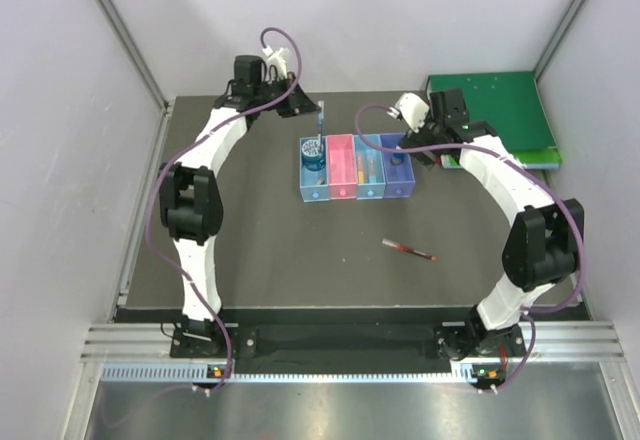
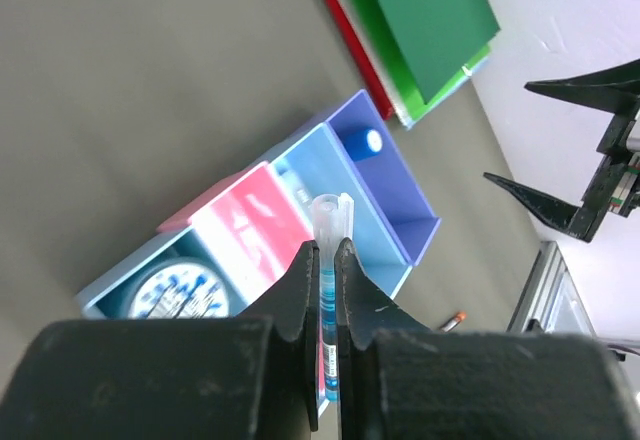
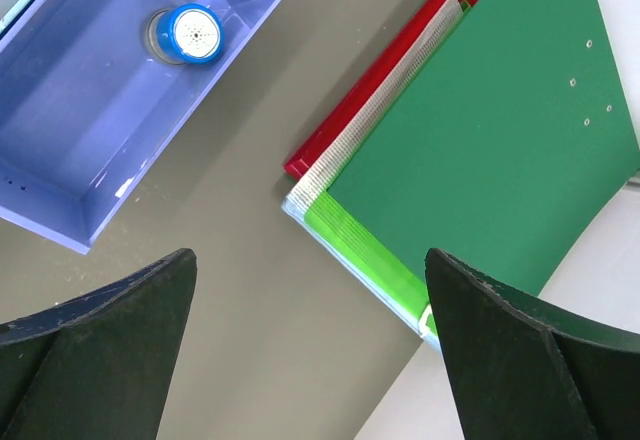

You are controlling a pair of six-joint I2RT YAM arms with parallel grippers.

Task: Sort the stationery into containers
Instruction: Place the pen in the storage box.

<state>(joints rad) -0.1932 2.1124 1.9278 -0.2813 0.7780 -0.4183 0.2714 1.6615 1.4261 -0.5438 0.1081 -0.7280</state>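
Note:
The left gripper shifts toward the empty pink tray next, then down over its far end (image 1: 341,148) (image 2: 245,214), since the blue tray holds the dark-blue tub.
Four trays stand side by side: blue (image 1: 305,185), pink (image 1: 341,188), light blue (image 1: 370,188) and purple (image 1: 399,186). My left gripper (image 1: 318,123) is shut on a blue pen (image 2: 330,295) and holds it upright over the trays' far end. The dark-blue tub lies in the blue tray. The blue-capped bottle (image 3: 190,33) stands in the purple tray (image 3: 40,222). A red pen (image 1: 409,250) lies on the table in front of the trays. My right gripper (image 3: 308,260) is open and empty, over bare table between the purple tray and the binder.
A large green binder (image 1: 500,115) on a red folder (image 3: 375,80) lies at the back right, close to my right gripper. White walls close in the table on three sides.

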